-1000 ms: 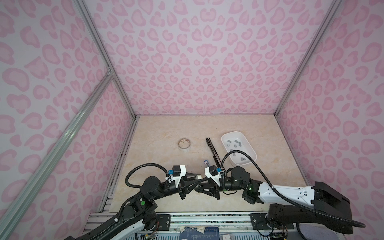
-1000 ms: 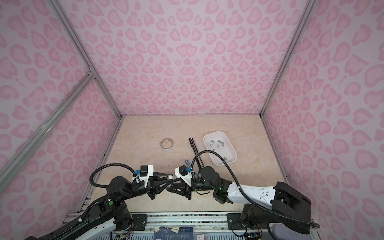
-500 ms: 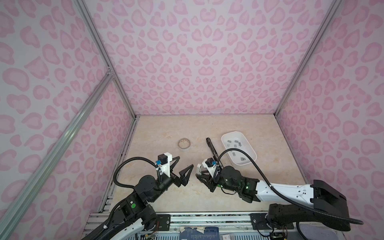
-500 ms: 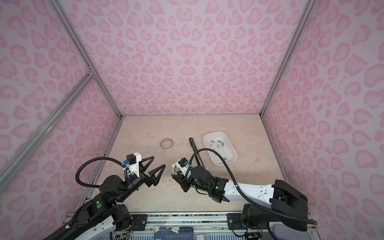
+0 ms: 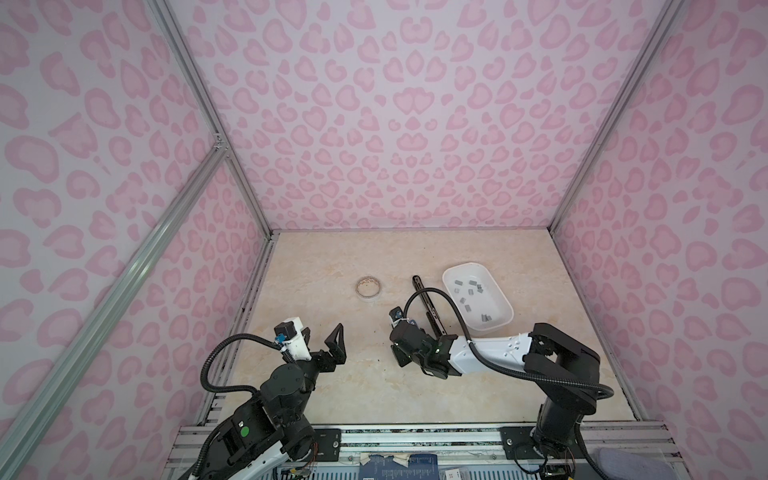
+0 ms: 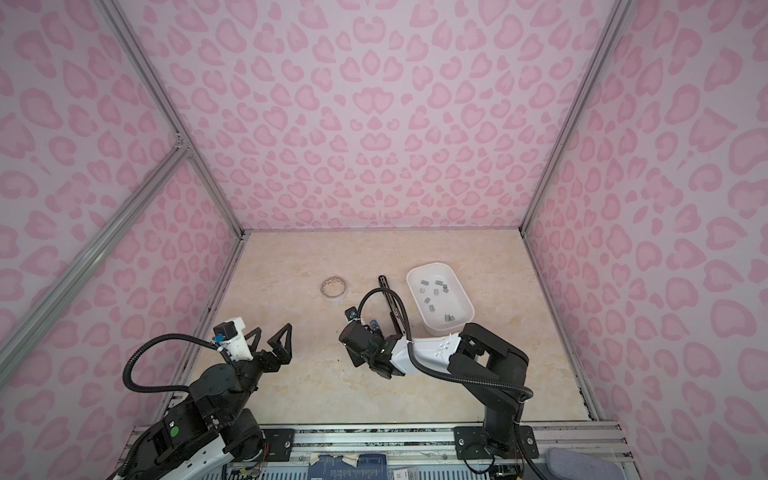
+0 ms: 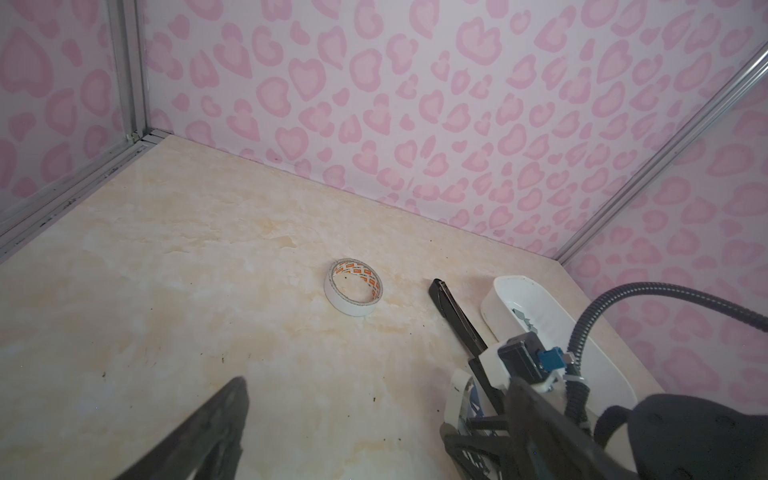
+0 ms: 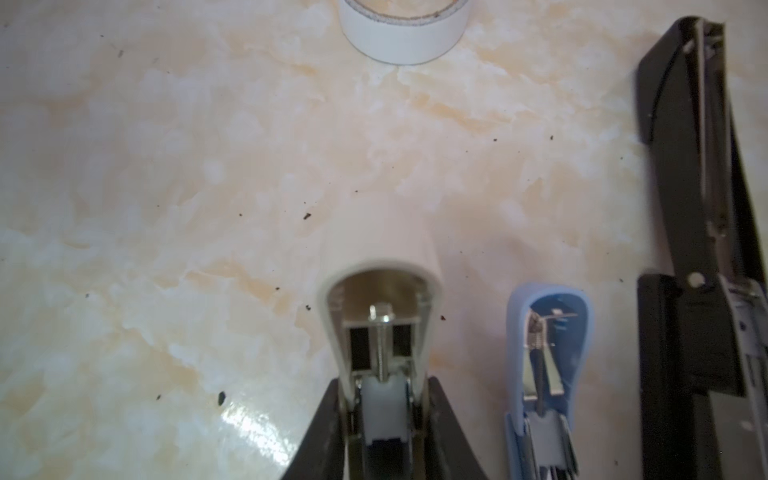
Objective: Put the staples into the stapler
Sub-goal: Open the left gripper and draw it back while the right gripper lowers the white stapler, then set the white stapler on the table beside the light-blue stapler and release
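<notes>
The bare tabletop beside the light blue stapler is close below my right gripper, so I will move the gripper down toward that spot next and let go of the white one.
A small white stapler [image 8: 380, 291] stands with its lid swung open, and my right gripper [image 8: 384, 388] is shut on its body low over the table [image 5: 398, 358]. Its channel shows a spring rod and a white pusher. The staples [image 5: 469, 289] [image 6: 436, 289] lie as several small grey strips in a white tray [image 5: 490, 330] at the back right. My left gripper [image 5: 323, 329] [image 6: 273, 329] is raised at the left, open and holding nothing, well apart from the stapler. In the left wrist view its fingers [image 7: 224, 415] frame bare table.
A light blue stapler [image 8: 548, 332] lies open right beside the white one. Past it a long black stapler [image 5: 428, 303] [image 8: 698, 208] is folded out flat, next to the tray. A roll of white tape [image 5: 368, 287] [image 7: 353, 291] sits further back.
The two grippers were together over the white stapler at the front middle. My left gripper has opened and pulled back to the left. My right gripper has carried the stapler a little further back.
</notes>
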You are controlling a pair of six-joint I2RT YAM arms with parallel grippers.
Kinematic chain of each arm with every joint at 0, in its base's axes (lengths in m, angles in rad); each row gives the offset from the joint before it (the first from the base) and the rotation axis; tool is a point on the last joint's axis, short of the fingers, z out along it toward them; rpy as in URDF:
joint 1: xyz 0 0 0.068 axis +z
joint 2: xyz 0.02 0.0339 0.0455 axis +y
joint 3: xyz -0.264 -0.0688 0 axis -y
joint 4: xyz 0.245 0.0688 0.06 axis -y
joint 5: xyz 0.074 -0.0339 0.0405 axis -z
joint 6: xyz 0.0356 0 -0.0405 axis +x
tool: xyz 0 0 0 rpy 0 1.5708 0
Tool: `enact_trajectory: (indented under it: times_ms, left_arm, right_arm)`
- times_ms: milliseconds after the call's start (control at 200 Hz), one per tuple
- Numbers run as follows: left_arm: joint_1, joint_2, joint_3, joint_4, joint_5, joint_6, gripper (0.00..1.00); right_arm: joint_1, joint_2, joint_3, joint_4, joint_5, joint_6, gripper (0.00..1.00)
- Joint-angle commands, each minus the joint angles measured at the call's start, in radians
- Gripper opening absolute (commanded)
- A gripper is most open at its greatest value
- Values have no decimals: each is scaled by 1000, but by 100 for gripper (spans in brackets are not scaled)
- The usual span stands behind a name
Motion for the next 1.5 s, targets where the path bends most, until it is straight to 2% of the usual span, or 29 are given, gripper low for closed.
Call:
enact_trajectory:
  times_ms: [0, 280, 500, 600, 740, 965, 1250, 1385, 1495]
  left_arm:
    - [1, -40, -17, -6, -42, -7, 97]
    - [1, -36, -28, 6, -55, 1, 97]
    - [0, 24, -15, 16, -53, 1, 97]
    - [1, 51, -13, 23, -50, 3, 97]
    - [1, 76, -7, 26, -42, 2, 97]
    - [0, 84, -15, 34, -36, 1, 97]
    - [1, 76, -17, 32, -35, 0, 97]
    - [1, 76, -16, 33, -35, 1, 97]
    - [1, 78, -16, 33, -34, 0, 97]
  right_arm:
    - [-17, 38, 15, -51, 30, 39, 3]
    - [-41, 100, 29, -32, -9, 66, 5]
    - [-41, 76, 23, -17, -8, 66, 34]
    - [-40, 52, 9, -13, -3, 65, 44]
    - [-32, 19, -28, 7, -2, 76, 51]
    - [-11, -1, -63, 47, -36, 98, 51]
    - [0, 4, -61, 78, -58, 106, 44]
    - [0, -10, -65, 58, -16, 104, 43]
    - [0, -82, -94, 36, 20, 99, 44]
